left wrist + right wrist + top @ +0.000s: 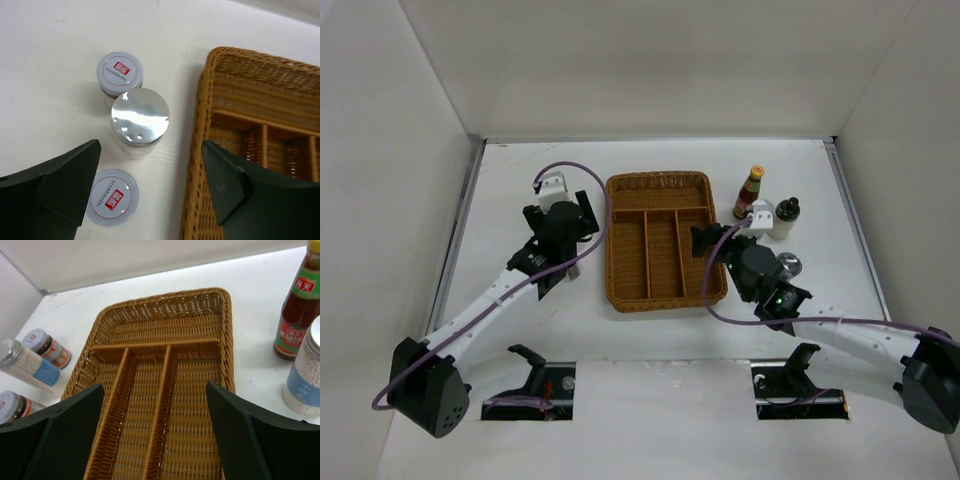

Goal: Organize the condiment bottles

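The silver-lidded jar is below my left gripper, and its silver lid lines up with the gap between my open fingers. I need to lower them to either side of the lid next.
In the left wrist view three jars stand upright on the table beside the wicker tray: a white-pink-lidded jar, a silver-lidded jar and another white-pink-lidded jar. My left gripper is open and empty above them; it also shows in the top view. My right gripper is open and empty over the tray. A dark-red sauce bottle and a silver-lidded jar of white grains stand to its right.
The tray holds nothing. Right of it stand the sauce bottle, a black-lidded jar and a silver-lidded jar. White walls enclose the table on three sides.
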Motion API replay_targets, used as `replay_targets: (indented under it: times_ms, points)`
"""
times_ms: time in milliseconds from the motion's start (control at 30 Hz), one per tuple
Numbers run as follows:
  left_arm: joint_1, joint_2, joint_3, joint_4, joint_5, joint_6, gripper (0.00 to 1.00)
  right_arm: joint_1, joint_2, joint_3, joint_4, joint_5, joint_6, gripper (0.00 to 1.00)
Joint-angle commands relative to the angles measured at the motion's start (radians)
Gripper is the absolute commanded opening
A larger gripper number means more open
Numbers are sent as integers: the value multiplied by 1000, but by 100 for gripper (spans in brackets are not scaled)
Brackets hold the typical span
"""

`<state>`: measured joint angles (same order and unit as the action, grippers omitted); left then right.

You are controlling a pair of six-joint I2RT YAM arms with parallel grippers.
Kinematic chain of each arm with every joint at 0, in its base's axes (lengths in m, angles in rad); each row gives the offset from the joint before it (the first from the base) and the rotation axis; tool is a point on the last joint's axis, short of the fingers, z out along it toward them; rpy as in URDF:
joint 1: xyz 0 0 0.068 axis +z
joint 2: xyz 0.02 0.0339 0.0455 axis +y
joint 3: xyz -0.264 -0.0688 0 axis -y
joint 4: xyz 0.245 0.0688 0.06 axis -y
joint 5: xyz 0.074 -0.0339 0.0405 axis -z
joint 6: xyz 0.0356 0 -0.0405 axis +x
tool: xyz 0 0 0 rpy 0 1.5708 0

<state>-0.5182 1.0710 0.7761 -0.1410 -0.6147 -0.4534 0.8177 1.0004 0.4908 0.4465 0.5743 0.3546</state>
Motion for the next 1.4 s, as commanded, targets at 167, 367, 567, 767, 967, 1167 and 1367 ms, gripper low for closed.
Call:
replay_targets:
  times_ms: [167, 367, 567, 767, 967, 1167, 1367]
  points:
    - [30, 122, 34, 132, -117, 39, 81, 2, 6, 19, 57, -31, -6, 92]
    - [59, 236, 49, 199, -76, 36, 73, 2, 10, 19, 57, -44, -2, 92]
    - [62, 209, 52, 219, -71, 32, 40, 2, 3, 15, 57, -44, -2, 92]
    - [-44, 61, 133, 234, -118, 67, 34, 2, 4, 14, 58, -44, 0, 92]
    - [-64, 142, 268, 317, -59, 85, 34, 2, 6, 12, 61, -44, 1, 92]
    - [-49, 400, 449, 354, 49, 79, 34, -9, -11, -1, 70, -42, 3, 92]
    - [-44, 581, 563, 348, 90, 76, 34, -18, -8, -4, 70, -39, 4, 93]
